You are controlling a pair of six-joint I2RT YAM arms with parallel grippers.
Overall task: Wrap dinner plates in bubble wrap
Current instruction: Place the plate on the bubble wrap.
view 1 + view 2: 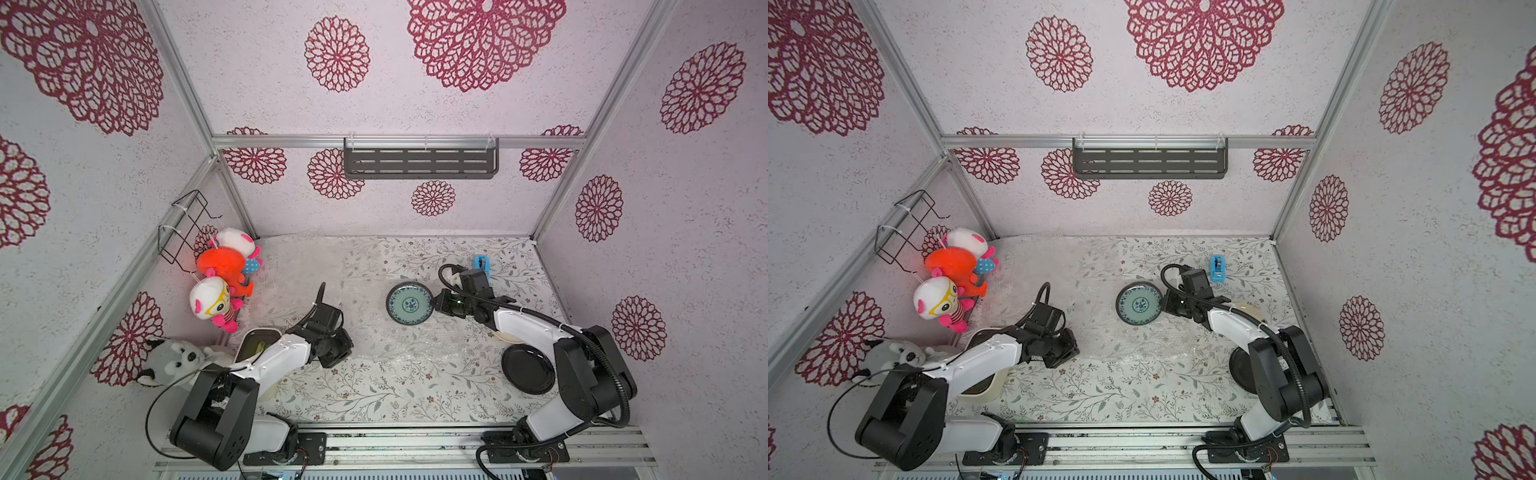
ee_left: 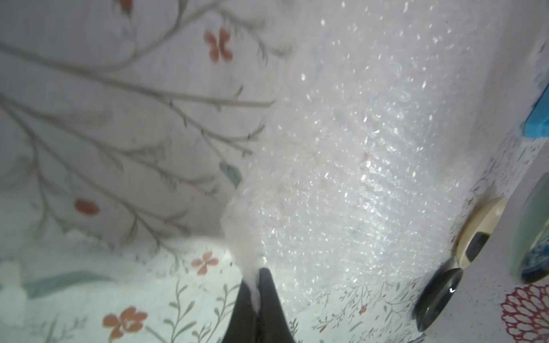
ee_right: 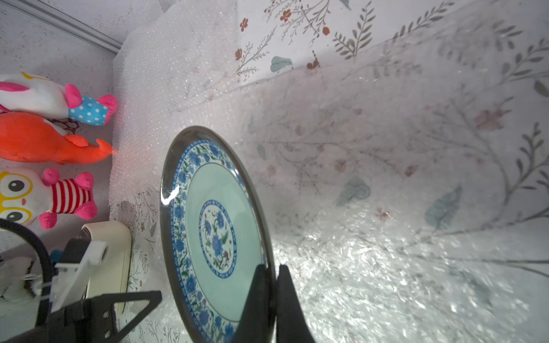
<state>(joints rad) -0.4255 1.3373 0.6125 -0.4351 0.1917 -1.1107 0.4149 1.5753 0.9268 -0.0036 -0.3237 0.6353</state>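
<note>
I should next carry the teal-blue dinner plate back and down with my right gripper, onto the middle of the bubble wrap (image 1: 386, 336), and let go of the plate's rim, because the sheet is spread there.
My right gripper (image 3: 271, 267) is shut on the right rim of the teal-blue dinner plate (image 1: 409, 303) (image 1: 1139, 303) (image 3: 214, 231), which is over a clear sheet of bubble wrap (image 1: 386, 336) (image 3: 386, 267) spread across the table's middle. My left gripper (image 2: 258, 271) (image 1: 334, 357) is shut on a pinched-up fold at the left edge of that bubble wrap (image 2: 341, 148). The black plate (image 1: 528, 368) (image 2: 439, 297) lies front right, partly under the right arm. The cream plate (image 1: 1250, 309) (image 2: 481, 225) peeks out from under the same arm.
More bubble wrap (image 1: 282, 257) is piled at the back left corner. A cream tub (image 1: 257, 336) sits beneath the left arm. Plush toys (image 1: 220, 282) hang on the left wall, with a husky toy (image 1: 170, 361) below. A blue tape dispenser (image 1: 481, 266) stands back right.
</note>
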